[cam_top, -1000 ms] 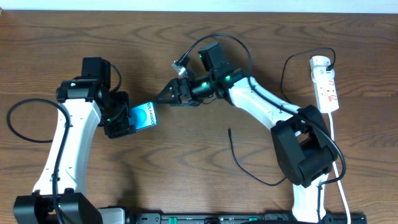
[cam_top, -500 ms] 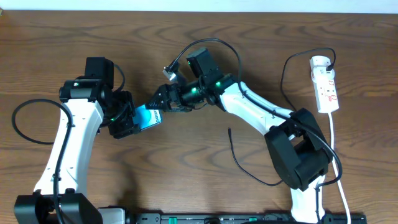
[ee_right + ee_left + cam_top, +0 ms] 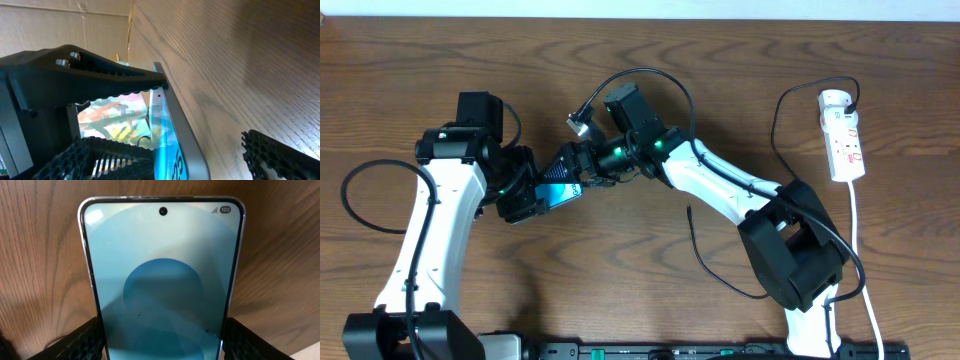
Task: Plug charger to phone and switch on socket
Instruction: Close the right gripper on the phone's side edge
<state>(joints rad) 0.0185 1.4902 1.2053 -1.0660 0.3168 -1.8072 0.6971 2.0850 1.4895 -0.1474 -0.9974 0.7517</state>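
Observation:
I need to move my right gripper gently toward the left gripper, farther over the phone's other end (image 3: 571, 191) (image 3: 183, 131), and close it. The phone's edge is already between its open fingers.
The phone (image 3: 560, 191), blue-cyan screen up, is held by my left gripper (image 3: 525, 203), which is shut on its lower end; it fills the left wrist view (image 3: 160, 275) between my fingers (image 3: 160, 342). My right gripper (image 3: 572, 170) is open and straddles the phone's other end; in the right wrist view the phone's edge (image 3: 172, 135) lies between the open jaws (image 3: 192, 152). The charger (image 3: 705, 265), a thin black cable, lies loose on the table, its plug tip (image 3: 688, 210) apart from both grippers. The socket (image 3: 844, 135), a white power strip, lies at the far right.
The wooden table (image 3: 620, 290) carries everything. The socket's white cord (image 3: 865, 270) runs down the right edge. A black wrist cable (image 3: 650, 73) arcs over the right arm. The left arm's black cable (image 3: 350, 195) loops at the left.
My right gripper has moved left from beside the phone to straddle its near end. The left gripper with the phone has barely shifted.

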